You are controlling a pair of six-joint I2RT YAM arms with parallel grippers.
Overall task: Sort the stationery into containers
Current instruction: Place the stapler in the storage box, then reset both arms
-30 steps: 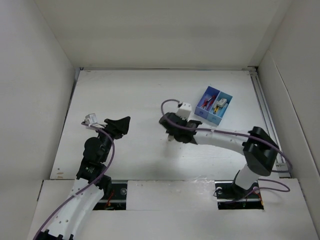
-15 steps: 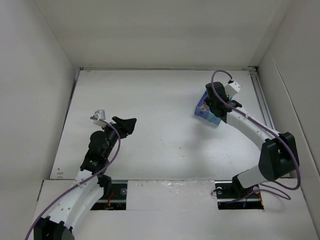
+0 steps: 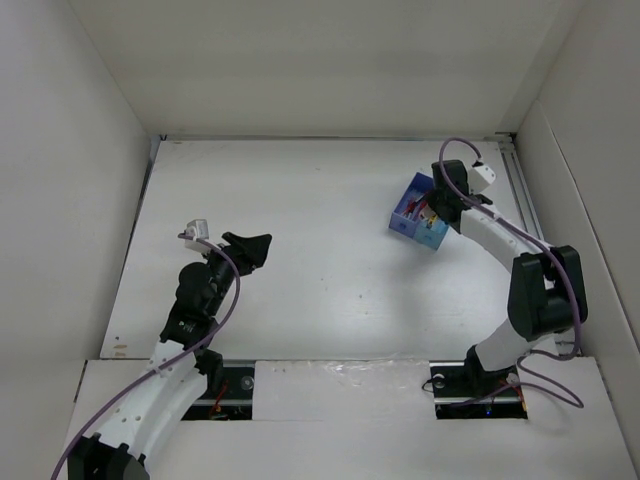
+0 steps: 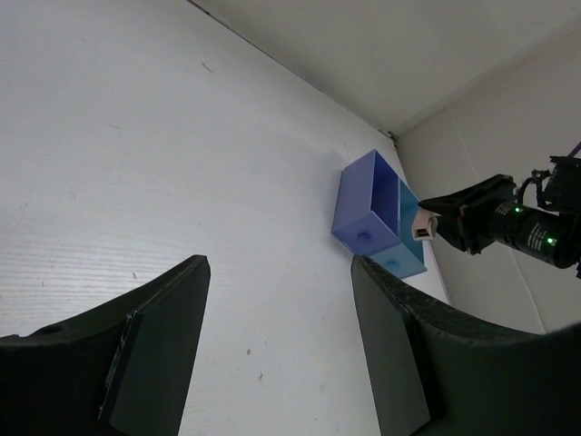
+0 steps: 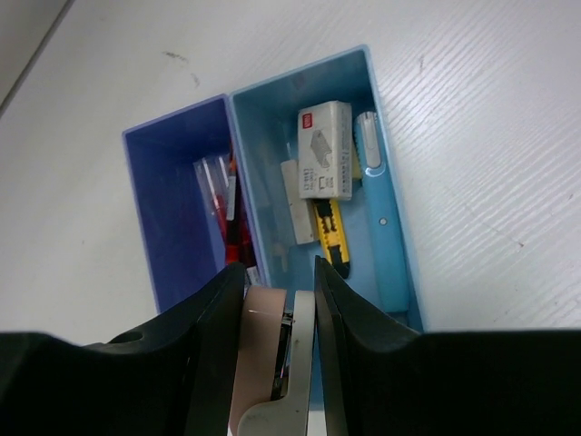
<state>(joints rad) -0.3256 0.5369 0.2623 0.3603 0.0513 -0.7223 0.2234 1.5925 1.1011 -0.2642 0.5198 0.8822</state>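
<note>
I need to move the stapler in my right gripper outward over the light blue side (image 3: 434,222), which already holds a small white box, and open my right gripper there.
The two-compartment box (image 3: 412,222) stands at the far right of the table. In the right wrist view its dark blue side (image 5: 150,227) holds red pens (image 5: 232,218). Its light blue side (image 5: 392,227) holds a cream eraser (image 5: 324,150), a small white box and a yellow-and-black utility knife (image 5: 329,232). My right gripper (image 5: 280,272) is shut on a pink-and-cream stapler (image 5: 272,354), just above the wall between the compartments; it also shows in the top view (image 3: 434,204). My left gripper (image 3: 258,248) is open and empty at mid-left; in its own view (image 4: 281,345) it faces the box (image 4: 368,204).
White walls close in the table on the left, back and right. A metal rail (image 3: 522,200) runs along the right edge just beyond the box. The right arm's purple cable (image 3: 455,150) loops above the box.
My right arm has swung from the table's middle out to the far right and now holds the stapler over the two-compartment box. My left arm shifted slightly, then held still.
</note>
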